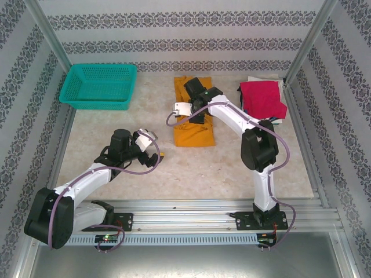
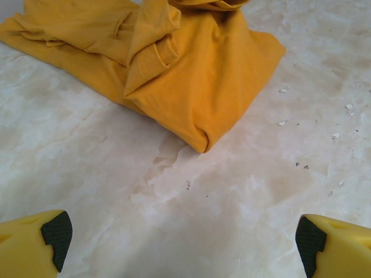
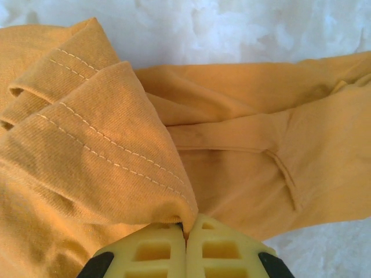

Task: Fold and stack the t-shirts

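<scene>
I will next bring the t-shirt's hem in my right gripper down and slightly outward onto the t-shirt's orange strip (image 3: 223,194) and let go, because its fold still bunches up.
A mustard-orange t-shirt (image 1: 194,136) lies partly folded in a long strip at the middle of the table. My right gripper (image 1: 196,116) is over its far half, shut on a stitched hem fold of the cloth (image 3: 186,231), which bunches up from the closed fingertips. My left gripper (image 1: 155,153) hovers low over bare table, just left of the shirt's near end. It stands open (image 2: 181,243) with nothing between its fingers (image 2: 52,234), and the shirt's folded corner (image 2: 197,75) lies ahead of it. A crimson-red t-shirt (image 1: 264,98) tops a small pile at the back right, with white and dark cloth edges under it.
A teal mesh basket (image 1: 98,86) stands at the back left. Patterned walls and metal posts enclose the marble-look table (image 1: 174,174). A metal rail carrying the arm bases runs along the near edge.
</scene>
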